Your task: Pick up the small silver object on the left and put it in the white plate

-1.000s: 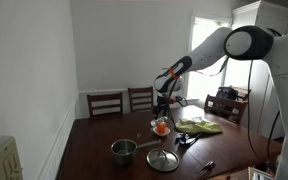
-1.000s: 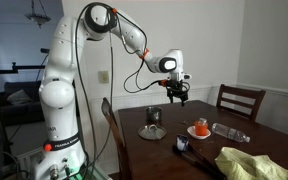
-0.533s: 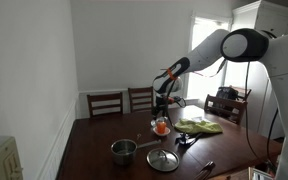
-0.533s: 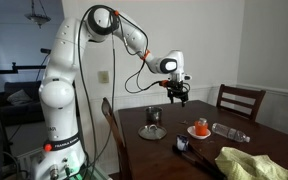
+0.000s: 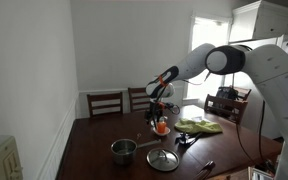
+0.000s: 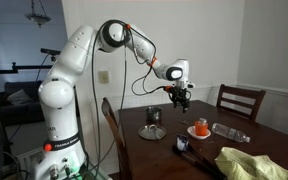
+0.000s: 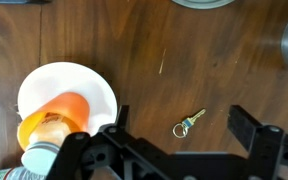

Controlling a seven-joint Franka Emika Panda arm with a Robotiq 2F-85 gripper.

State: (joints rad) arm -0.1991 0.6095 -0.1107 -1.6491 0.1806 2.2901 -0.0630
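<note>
The key is below my gripper's open fingers and slightly outward of them, so my gripper should next go down and outward and close on the key's ring end (image 7: 182, 128).
The small silver object is a key on a ring (image 7: 189, 122); it lies on the dark wooden table near the white plate and shows in all the views. My gripper (image 7: 184, 130) is open and empty, hanging above the table with the key between its two black fingers. The white plate (image 7: 92, 82) lies left of the key and holds an orange thing (image 7: 59, 112). In both exterior views the gripper (image 5: 156, 106) (image 6: 178, 98) hovers above the table near the plate (image 5: 161, 130) (image 6: 199, 133).
A steel pot (image 5: 123, 150) (image 6: 152, 117) and a flat silver disc (image 5: 163, 159) (image 6: 152, 133) stand nearby. A yellow-green cloth (image 5: 199, 125) (image 6: 249, 163), a clear bottle (image 6: 227, 131) and a black item (image 6: 184, 146) lie on the table. Chairs (image 5: 105, 103) surround it.
The arm's upper links have swung to a new pose. The gripper has shifted slightly sideways and down, staying open.
</note>
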